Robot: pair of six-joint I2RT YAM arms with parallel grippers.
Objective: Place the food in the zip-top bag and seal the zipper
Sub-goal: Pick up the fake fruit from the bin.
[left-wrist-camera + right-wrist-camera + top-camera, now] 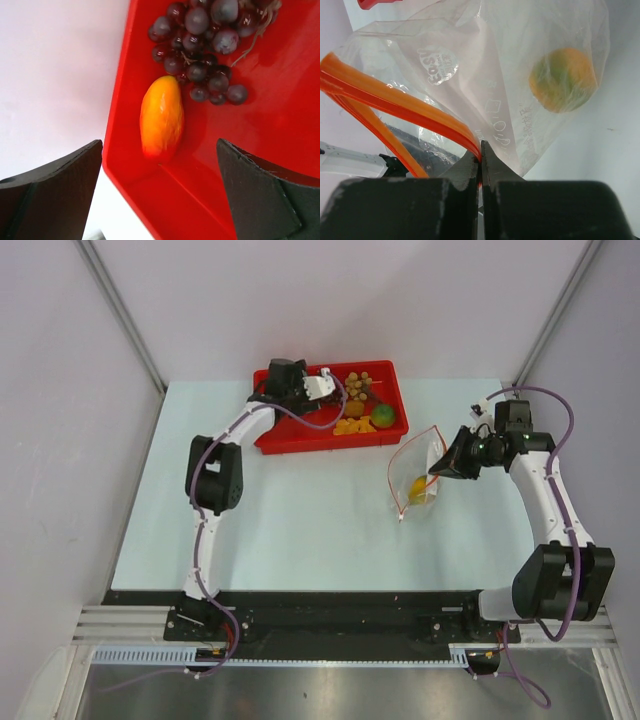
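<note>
My left gripper goes down into the tray (290, 436) next and closes around the sides of the red-orange mango (161, 117), which lies lined up between my open fingers but still below them.
The clear zip-top bag (418, 472) lies right of centre with its mouth held open; a yellow-green mango (563, 79) sits inside it. My right gripper (480, 156) is shut on the red-orange zipper strip (395, 97) at the bag's mouth edge. My left gripper (159, 192) is open above the left end of the red tray (290, 436). A red-orange mango (161, 117) lies just ahead of its jaws, beside the dark purple grape bunch (202, 45). The tan ball cluster (356, 384), round green fruit (383, 416) and orange chunks (351, 426) lie in the tray.
The red tray stands at the back centre of the pale table (280, 520). Grey walls and metal posts close in the back and sides. The left arm (215, 475) reaches from the near edge to the tray.
</note>
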